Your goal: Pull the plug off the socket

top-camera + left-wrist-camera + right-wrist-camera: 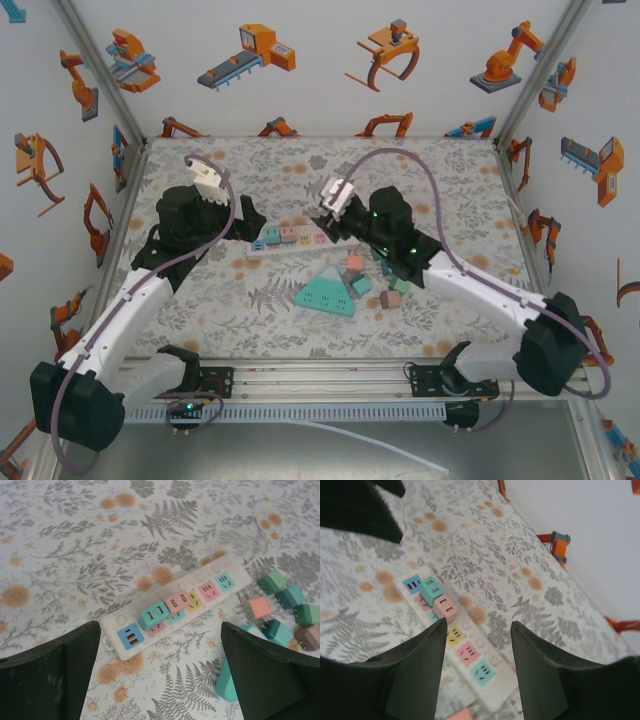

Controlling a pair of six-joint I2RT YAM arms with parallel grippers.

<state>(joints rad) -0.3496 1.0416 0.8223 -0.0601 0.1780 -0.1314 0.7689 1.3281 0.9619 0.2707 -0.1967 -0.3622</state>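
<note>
My right gripper will next move down to the pink plug [288, 235] [445, 607] below it, toward my left gripper, and turn square to the slanted power strip. Then it will close on the pink plug's sides.
The socket is a white power strip [318, 241] with coloured outlets, lying mid-table. Two cube plugs stand in it side by side near its USB end: a teal plug [152, 614] and a pink plug [176, 601]. My left gripper [159, 625] hangs open above the strip, its fingers wide on either side and touching nothing. The right wrist view has the strip [495, 695] running diagonally, with the teal plug [431, 589] and pink plug [445, 607] just beyond my right gripper [478, 624]. That gripper's jaws stand apart over the empty outlets, holding nothing.
Several loose cube plugs [282, 605] lie right of the strip's far end. A teal triangular socket block [325, 293] sits nearer the arm bases, with more loose plugs [372, 282] beside it. White walls enclose the table on three sides.
</note>
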